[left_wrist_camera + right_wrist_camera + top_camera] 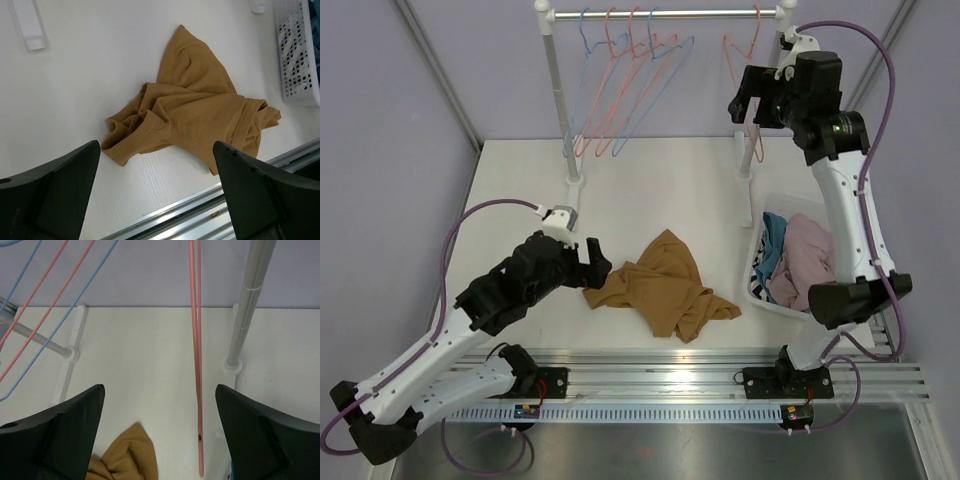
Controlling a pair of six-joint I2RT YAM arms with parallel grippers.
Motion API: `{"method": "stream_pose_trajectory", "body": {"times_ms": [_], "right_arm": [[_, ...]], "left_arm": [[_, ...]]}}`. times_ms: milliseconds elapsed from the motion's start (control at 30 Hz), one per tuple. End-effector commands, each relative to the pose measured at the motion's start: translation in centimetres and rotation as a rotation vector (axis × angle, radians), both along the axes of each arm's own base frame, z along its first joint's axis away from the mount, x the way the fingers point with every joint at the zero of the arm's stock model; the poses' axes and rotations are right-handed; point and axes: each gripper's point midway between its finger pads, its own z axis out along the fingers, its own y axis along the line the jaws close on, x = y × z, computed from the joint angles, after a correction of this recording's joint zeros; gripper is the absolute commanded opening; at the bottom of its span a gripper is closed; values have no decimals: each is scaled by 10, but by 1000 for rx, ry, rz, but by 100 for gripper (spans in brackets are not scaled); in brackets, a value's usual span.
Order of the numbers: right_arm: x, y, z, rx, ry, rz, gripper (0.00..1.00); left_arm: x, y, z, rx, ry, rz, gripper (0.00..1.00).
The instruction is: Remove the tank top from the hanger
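Note:
My left gripper should next go toward the basket and down onto the tank top's middle (667, 291) (197, 113), which is below it and to its right in the top view.
A mustard-brown tank top (665, 285) lies crumpled on the white table, off any hanger; it also shows in the left wrist view (192, 117) and at the bottom of the right wrist view (127, 457). A bare pink hanger (740, 75) hangs at the right end of the rack rail; it shows in the right wrist view (197, 355). My left gripper (595, 262) is open and empty just left of the tank top. My right gripper (742, 100) is open and empty, held high beside the pink hanger.
Several empty blue and pink hangers (625, 85) hang on the rack rail (665, 14). Rack posts (560, 110) stand at the back. A white basket (760, 265) with pink and blue clothes sits at the right. A metal rail (670, 370) runs along the near edge.

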Motion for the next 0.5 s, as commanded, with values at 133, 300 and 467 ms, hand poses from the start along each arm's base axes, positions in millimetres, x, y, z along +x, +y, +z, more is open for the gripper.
{"method": "stream_pose_trajectory", "body": {"times_ms": [133, 300, 467], "right_arm": [[-108, -13, 37, 57, -112, 37, 100], [-191, -23, 16, 79, -135, 64, 99], [-261, -15, 13, 147, -200, 178, 99]], "left_arm": [[5, -75, -7, -66, -23, -168, 99], [12, -121, -41, 19, -8, -234, 99], [19, -154, -73, 84, 0, -268, 99]]}}
